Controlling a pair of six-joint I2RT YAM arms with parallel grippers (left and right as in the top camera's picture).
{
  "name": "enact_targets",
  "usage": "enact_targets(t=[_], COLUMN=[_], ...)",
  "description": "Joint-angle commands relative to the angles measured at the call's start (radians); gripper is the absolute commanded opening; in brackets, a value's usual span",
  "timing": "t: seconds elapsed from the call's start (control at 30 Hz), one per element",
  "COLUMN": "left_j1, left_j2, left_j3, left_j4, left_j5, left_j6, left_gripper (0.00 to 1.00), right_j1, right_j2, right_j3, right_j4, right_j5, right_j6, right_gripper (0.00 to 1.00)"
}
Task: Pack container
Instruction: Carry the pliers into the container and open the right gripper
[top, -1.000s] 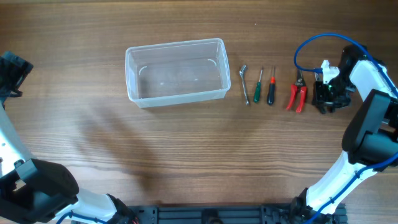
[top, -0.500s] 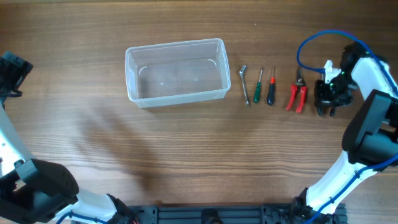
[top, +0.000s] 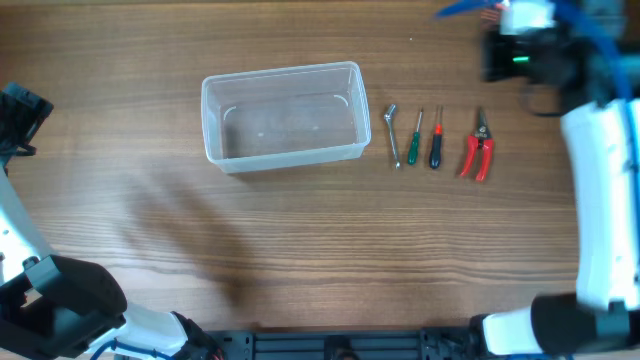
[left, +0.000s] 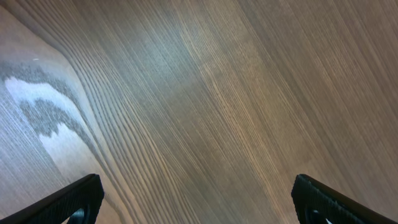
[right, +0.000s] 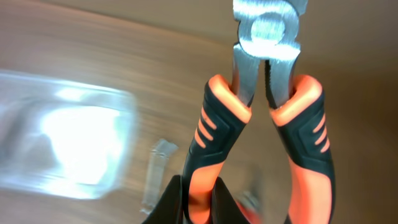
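Observation:
The container (top: 284, 156) has a bare bottom, so my right gripper will swing left in the overhead view, down into it, and release the pliers.
The clear plastic container (top: 284, 156) stands empty at the table's upper middle; it shows as a bright blur in the right wrist view (right: 56, 143). My right gripper (top: 503, 52), blurred at the top right of the overhead view, is shut (right: 200, 202) on one handle of orange-and-black pliers (right: 264, 106), held in the air with the steel jaws pointing away. My left gripper (left: 199, 205) is open and empty over bare wood, at the far left edge in the overhead view (top: 15, 115).
Right of the container lie, in a row, a small wrench (top: 393, 135), a green-handled screwdriver (top: 414, 138), a red-and-black screwdriver (top: 436, 140) and red-handled pliers (top: 477, 150). The wrench shows blurred in the right wrist view (right: 155, 174).
My right gripper has risen from the table right of the red pliers and swung toward the far edge, taking the orange-and-black pliers along. The left arm has not moved.

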Motion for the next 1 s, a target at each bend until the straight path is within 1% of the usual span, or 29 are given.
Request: enact_targets(t=[0.0,0.07,0.17,0.27,0.33,0.53,0.63,0.77,0.97], left_j1=[0.004,0.004,0.004,0.004,0.004,0.004,0.004,0.004,0.004], left_j2=[0.003,0.003,0.003,0.003,0.003,0.003,0.003,0.003,0.003], left_j3=[-0.004,-0.004,-0.004,-0.004,-0.004,-0.004,-0.004,-0.004,-0.004], left_j4=[0.0,0.0,0.0,0.0,0.0,0.0,0.0,0.0,0.0], left_j5=[0.008,0.008,0.008,0.008,0.008,0.008,0.008,0.008,0.008], left_j6=[-0.01,-0.01,-0.01,-0.01,-0.01,-0.01,-0.01,-0.01,-0.01], left_gripper=[1.0,1.0,1.0,1.0,1.0,1.0,1.0,1.0,1.0], right_j1=[0.264,0.38,0.504,0.556,0.569,0.558,0.558,0.558,0.558], right_j2=[0.012,0.045,0.128,0.227,0.332,0.537,0.589,0.632,0.645], right_j3=[0.005,0.005,0.005,0.005,0.005,0.005,0.005,0.005,0.005], right_j4=[0.05,0.082,0.137,0.19,0.246,0.387,0.435,0.46,0.478], right_j5=[-0.039,-0.039,-0.038,-0.033,-0.005,0.06,0.038,0.038,0.019], right_j6=[-0.206,-0.335,-0.505,-0.614,-0.691,-0.821,-0.829,-0.83,-0.843], right_gripper=[0.04,0.04,0.04,0.04,0.04,0.04,0.04,0.04,0.04])
